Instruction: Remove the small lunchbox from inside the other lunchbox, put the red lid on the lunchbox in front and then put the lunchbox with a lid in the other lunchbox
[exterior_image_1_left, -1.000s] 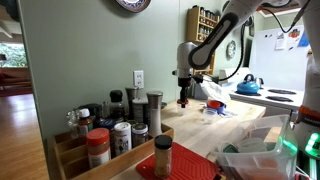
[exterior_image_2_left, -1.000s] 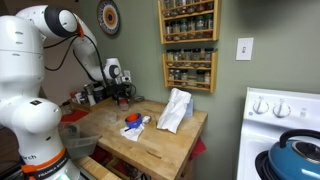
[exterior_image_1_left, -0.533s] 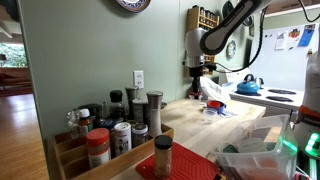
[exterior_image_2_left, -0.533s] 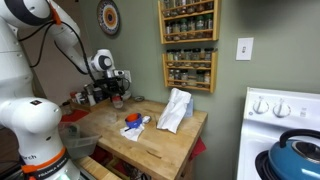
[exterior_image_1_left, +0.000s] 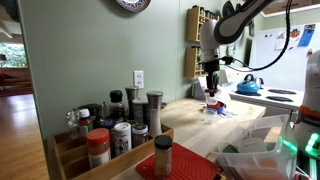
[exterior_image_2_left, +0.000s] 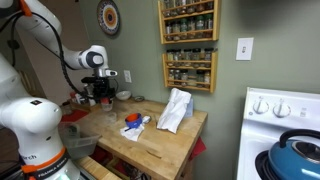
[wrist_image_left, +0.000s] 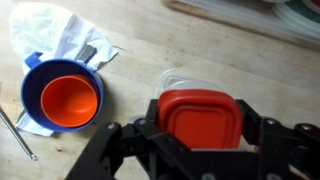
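Note:
Next, my gripper moves down and outward to release the small lunchbox, since the bare tabletop (exterior_image_1_left: 194, 113) beside the blue bowl is below and outward of the gripper.
In the wrist view my gripper (wrist_image_left: 200, 125) is shut on the small lunchbox (wrist_image_left: 172, 82), a pale container with the red lid (wrist_image_left: 200, 118) sitting on top of it. It is held above the wooden table. A red-orange bowl sits inside a blue bowl (wrist_image_left: 32, 80) to the left of the gripper and apart from it. In both exterior views the gripper (exterior_image_1_left: 211, 84) (exterior_image_2_left: 104, 98) hangs over the table with something red between its fingers. The blue bowl also shows on the table in an exterior view (exterior_image_2_left: 133, 122).
A crumpled white cloth (wrist_image_left: 60, 30) (exterior_image_2_left: 175, 108) lies beside the blue bowl. A thin metal utensil (wrist_image_left: 15, 130) lies at the table's left edge. Spice jars (exterior_image_1_left: 110, 130) stand close to one camera. Spice racks (exterior_image_2_left: 188, 40) hang on the wall. A blue kettle (exterior_image_2_left: 298, 155) stands on the stove.
The arm has swung across the table carrying the red-lidded lunchbox: rightward in one exterior view, leftward in the other. The blue bowl and cloth have not moved.

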